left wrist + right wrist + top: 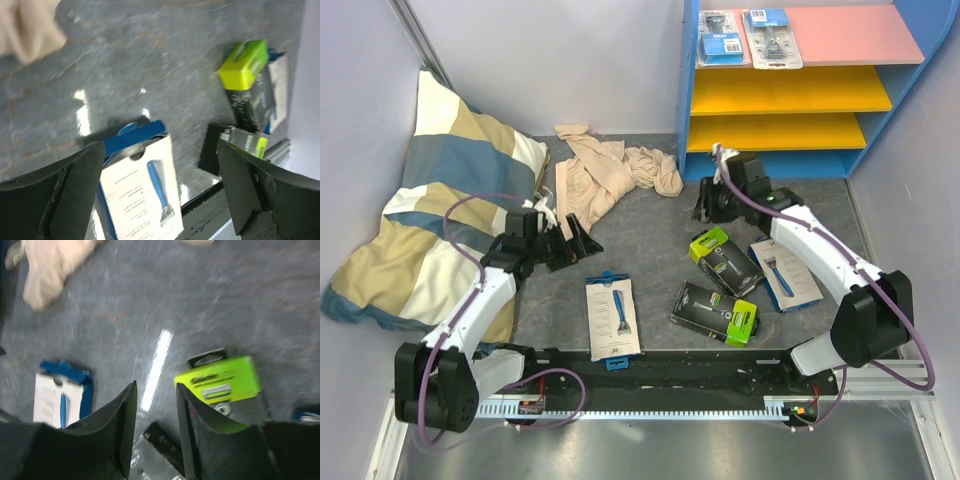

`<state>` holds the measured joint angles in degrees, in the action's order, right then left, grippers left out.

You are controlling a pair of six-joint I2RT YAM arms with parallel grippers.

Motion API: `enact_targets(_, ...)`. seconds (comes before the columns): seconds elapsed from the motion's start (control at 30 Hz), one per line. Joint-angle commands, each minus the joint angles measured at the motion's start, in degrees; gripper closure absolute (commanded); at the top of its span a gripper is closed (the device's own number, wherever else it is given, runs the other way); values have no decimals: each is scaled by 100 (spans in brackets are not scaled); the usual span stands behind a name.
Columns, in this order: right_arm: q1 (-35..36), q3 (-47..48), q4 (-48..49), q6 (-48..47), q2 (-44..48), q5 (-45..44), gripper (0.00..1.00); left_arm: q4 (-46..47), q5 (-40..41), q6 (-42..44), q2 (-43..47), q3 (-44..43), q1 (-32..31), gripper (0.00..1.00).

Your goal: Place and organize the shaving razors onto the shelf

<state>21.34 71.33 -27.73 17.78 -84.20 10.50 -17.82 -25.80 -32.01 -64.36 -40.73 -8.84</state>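
Note:
I should next lower my left gripper and pull it back onto the near white-blue box's long edge facing the pillow (107,212), because the bare table beside it has room for a finger.
Two clear blister razor packs (725,38) (772,38) lie on the pink top board of the blue-framed shelf (850,35). Several razor boxes lie on the grey table: a white-blue one (612,316) near the front, two black boxes with lime ends (720,258) (716,312), and another white-blue one (785,272). My left gripper (578,242) hangs wide open above the near white-blue box (140,195), holding nothing. My right gripper (708,205) stands in front of the shelf, its jaws (155,390) partly open and empty, above a lime-ended box (220,380).
A beige cloth (610,170) lies crumpled at the back middle. A striped pillow (440,200) leans in the left corner. The two yellow shelf boards (780,90) hold nothing. The table's front rail (660,365) runs just below the near boxes.

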Motion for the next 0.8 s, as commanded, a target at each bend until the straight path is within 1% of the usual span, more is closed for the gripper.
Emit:
enact_targets(0.0, 650, -478, 302, 120, 264, -215, 52, -335, 637, -542, 555, 539, -153, 0)
enact_targets(0.07, 949, -672, 399, 199, 317, -224, 49, -371, 760, -788, 862, 880, -267, 0)
enact_targets(0.17, 1258, -1181, 610, 375, 378, -242, 43, -371, 962, -1095, 1092, 1242, -530, 0)
enact_targets(0.27, 1477, -1550, 847, 568, 422, -171, 41, -380, 1208, -1368, 1005, 1462, -908, 0)
enact_targets(0.3, 1521, -1622, 935, 595, 440, -145, 41, -380, 1279, -1430, 952, 1497, -1135, 0)
enact_targets(0.4, 1662, -1780, 1006, 665, 466, -110, 40, -371, 1604, -1720, 855, 1629, -1540, 1)
enact_targets(0.47, 1689, -1877, 1041, 691, 484, -84, 39, -362, 1727, -1835, 863, 1735, -1629, 1)
enact_targets(0.7, 1689, -2088, 1234, 700, 422, 162, 36, -249, 1702, -1862, 1048, 2104, -1656, 12)
enact_targets(0.73, 1680, -2132, 1261, 700, 414, 232, 34, -170, 1632, -1862, 1057, 2148, -1665, 14)
enact_targets(0.77, 1689, -2158, 1330, 709, 405, 268, 32, -90, 1579, -1870, 1039, 2183, -1673, 17)
